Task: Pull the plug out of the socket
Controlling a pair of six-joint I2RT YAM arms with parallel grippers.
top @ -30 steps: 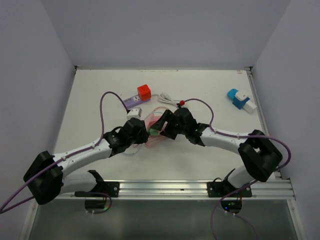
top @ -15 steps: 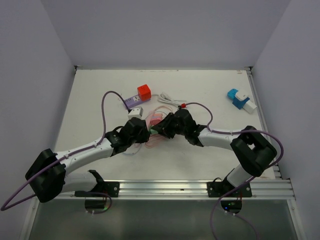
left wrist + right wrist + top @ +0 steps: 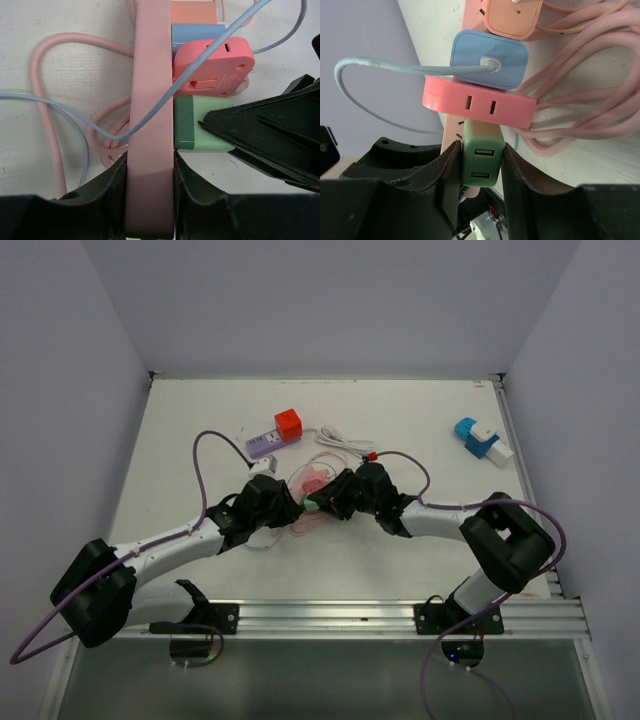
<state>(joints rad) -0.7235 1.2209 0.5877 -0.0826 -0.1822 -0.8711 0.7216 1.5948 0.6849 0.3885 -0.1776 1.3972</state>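
My right gripper will next pull the green plug to the right in the top view and then down onto the open tabletop, since my left gripper is clamping the socket strip.
A pink socket strip (image 3: 150,95) lies mid-table, and my left gripper (image 3: 150,167) is shut on its near end, one finger on each side. A green two-port USB plug (image 3: 481,155) sits in the strip's side, flush against it, below a red adapter (image 3: 480,102), a blue plug (image 3: 490,57) and an orange plug (image 3: 512,15). My right gripper (image 3: 480,150) is shut on the green plug (image 3: 200,125), its fingers (image 3: 270,135) reaching in from the right. From above, the left gripper (image 3: 290,505) and the right gripper (image 3: 325,502) meet at the strip (image 3: 312,478).
The strip's pink cord (image 3: 580,100) lies coiled beside it, and a pale blue cable (image 3: 65,107) crosses over it. A purple strip with a red cube (image 3: 275,435), a white cord (image 3: 340,440) and a small white plug (image 3: 263,467) lie behind. A blue-and-white block (image 3: 480,437) sits far right.
My right gripper was already open around the green plug and has shut on it. The left gripper has kept its hold on the pink strip, which shifted slightly.
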